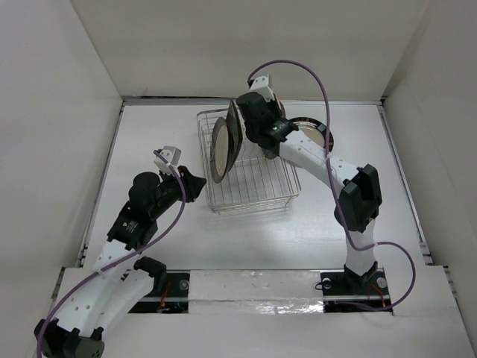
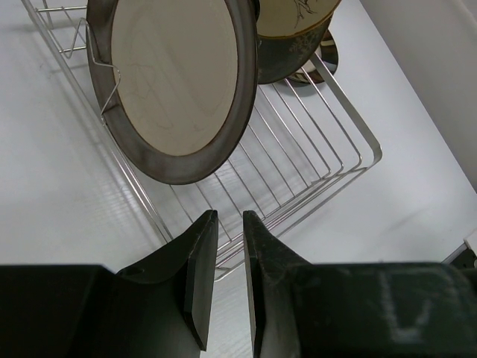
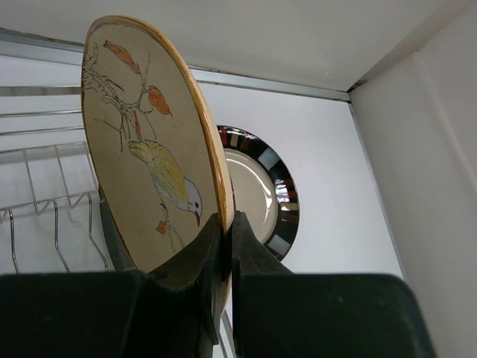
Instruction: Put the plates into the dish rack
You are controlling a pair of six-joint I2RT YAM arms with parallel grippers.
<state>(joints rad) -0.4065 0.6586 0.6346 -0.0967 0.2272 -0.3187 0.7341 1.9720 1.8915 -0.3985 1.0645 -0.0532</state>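
The painted plate still hangs upright above the rack wires [image 3: 95, 233] beside the dark plate. My right gripper will move down toward them next and let go of the painted plate's rim there.
The wire dish rack [image 1: 257, 183] stands mid-table. A dark-rimmed cream plate [image 2: 175, 89] stands upright on edge in its left part [image 1: 221, 151]. My right gripper [image 3: 229, 224] is shut on the rim of a cream plate painted with a bird and floral marks [image 3: 141, 149], holding it upright over the rack's far end [image 1: 236, 123]. Another dark plate [image 2: 292, 58] shows behind the front one. A shiny round plate [image 1: 311, 128] lies flat on the table right of the rack. My left gripper [image 2: 229, 224] hovers at the rack's near left corner [image 1: 200, 185], jaws a little apart, empty.
White walls enclose the table on the left, back and right. The right wall [image 3: 440, 171] stands close beyond the shiny plate [image 3: 262, 195]. The rack's near rim wires [image 2: 328, 179] lie just ahead of my left fingertips.
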